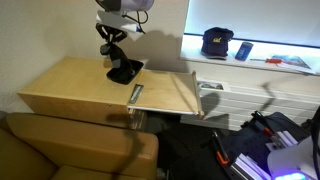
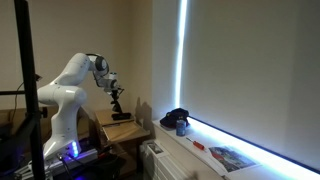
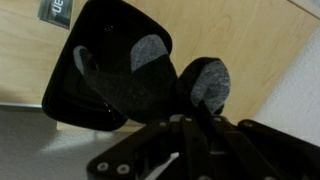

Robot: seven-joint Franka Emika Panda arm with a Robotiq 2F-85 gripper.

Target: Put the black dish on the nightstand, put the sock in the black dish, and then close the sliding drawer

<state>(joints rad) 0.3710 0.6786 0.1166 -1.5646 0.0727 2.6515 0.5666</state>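
Note:
I should next lower my gripper toward the black dish (image 3: 106, 50) below it and let go of the dark sock (image 3: 150, 85) there. The sock's dangling end already hangs over the dish's opening.
The black dish (image 1: 126, 71) lies on the light wood nightstand (image 1: 70, 85) near its back edge. It also shows in the wrist view (image 3: 90, 85) and in an exterior view (image 2: 122, 117). My gripper (image 1: 113, 45) hangs well above the dish, shut on the dark sock (image 3: 150, 85). The sock hangs from the fingers (image 3: 188, 128) and its grey-patched end drapes into the dish. The sliding drawer (image 1: 165, 96) is pulled out beside the nightstand, with a metal rail on its edge.
A brown padded seat (image 1: 70, 150) stands in front of the nightstand. A dark cap with a yellow mark (image 1: 217, 42) sits on the white sill above the radiator-like unit (image 1: 240, 95). Bags and cables (image 1: 265, 145) lie on the floor.

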